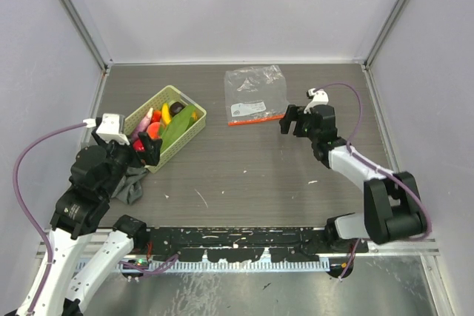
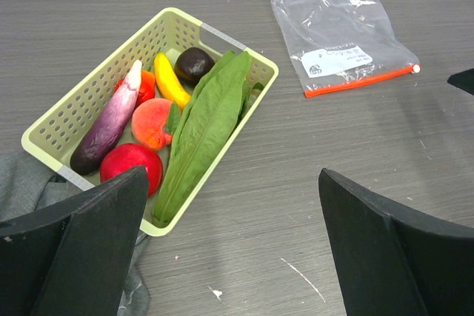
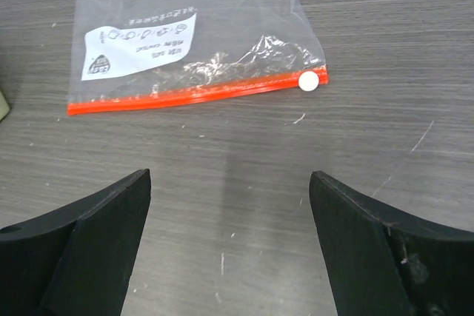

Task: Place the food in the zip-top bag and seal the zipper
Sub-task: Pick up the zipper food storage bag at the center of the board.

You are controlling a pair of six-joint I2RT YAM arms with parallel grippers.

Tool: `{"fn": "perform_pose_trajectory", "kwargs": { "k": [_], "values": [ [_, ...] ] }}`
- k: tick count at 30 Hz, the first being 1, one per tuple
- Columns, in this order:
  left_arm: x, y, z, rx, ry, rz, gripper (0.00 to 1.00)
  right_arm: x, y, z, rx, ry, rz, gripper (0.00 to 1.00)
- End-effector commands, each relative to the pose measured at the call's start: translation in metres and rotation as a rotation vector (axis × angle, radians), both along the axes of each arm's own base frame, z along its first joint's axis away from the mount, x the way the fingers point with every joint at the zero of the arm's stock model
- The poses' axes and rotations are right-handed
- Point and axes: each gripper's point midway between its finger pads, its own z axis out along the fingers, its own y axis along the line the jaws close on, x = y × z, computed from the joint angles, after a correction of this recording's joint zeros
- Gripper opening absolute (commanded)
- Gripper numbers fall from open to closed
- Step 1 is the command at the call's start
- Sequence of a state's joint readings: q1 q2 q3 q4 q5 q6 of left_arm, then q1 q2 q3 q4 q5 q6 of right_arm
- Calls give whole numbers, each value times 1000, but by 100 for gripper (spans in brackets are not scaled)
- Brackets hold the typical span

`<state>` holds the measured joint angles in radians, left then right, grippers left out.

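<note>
Next, my right gripper moves outward and down onto the bag's edge beside the white slider, because the bag (image 1: 255, 94) lies flat beyond my open fingers.
The food lies in a basket: a green leaf (image 2: 204, 127), banana (image 2: 170, 81), red piece (image 2: 133, 164), orange piece (image 2: 152, 122), pink-purple piece (image 2: 111, 120) and dark brown piece (image 2: 194, 63). The zip-top bag (image 1: 255, 94) lies flat and empty at the back of the table, its red-orange zipper (image 3: 192, 94) along the near edge with a white slider (image 3: 308, 81) at one end. My left gripper (image 2: 233, 205) hangs open just in front of the basket. My right gripper (image 3: 229, 183) is open over bare table, a little short of the zipper.
The yellow-green mesh basket (image 2: 96, 83) sits at the left, angled. A grey cloth (image 1: 132, 186) lies bunched by its near corner, under the left arm. White walls close the table at the back and sides. A black rail (image 1: 237, 246) runs along the near edge.
</note>
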<state>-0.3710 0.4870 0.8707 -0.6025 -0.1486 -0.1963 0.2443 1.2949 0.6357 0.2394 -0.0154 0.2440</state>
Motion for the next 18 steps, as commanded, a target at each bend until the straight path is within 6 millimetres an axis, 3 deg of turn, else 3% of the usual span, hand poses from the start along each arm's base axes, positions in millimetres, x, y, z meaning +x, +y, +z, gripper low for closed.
{"fn": "perform_pose_trajectory", "kwargs": {
  "k": [1,11,18],
  "values": [
    [6,-5,12,-19,-38,-17,98,40,11,33,89,-116,99,91],
    [8,-6,8,-12,-20,-18,98,116,3,8,33,-65,81,91],
    [10,-8,5,-15,-8,-23,98,164,1,-21,37,3,27,89]
  ]
}}
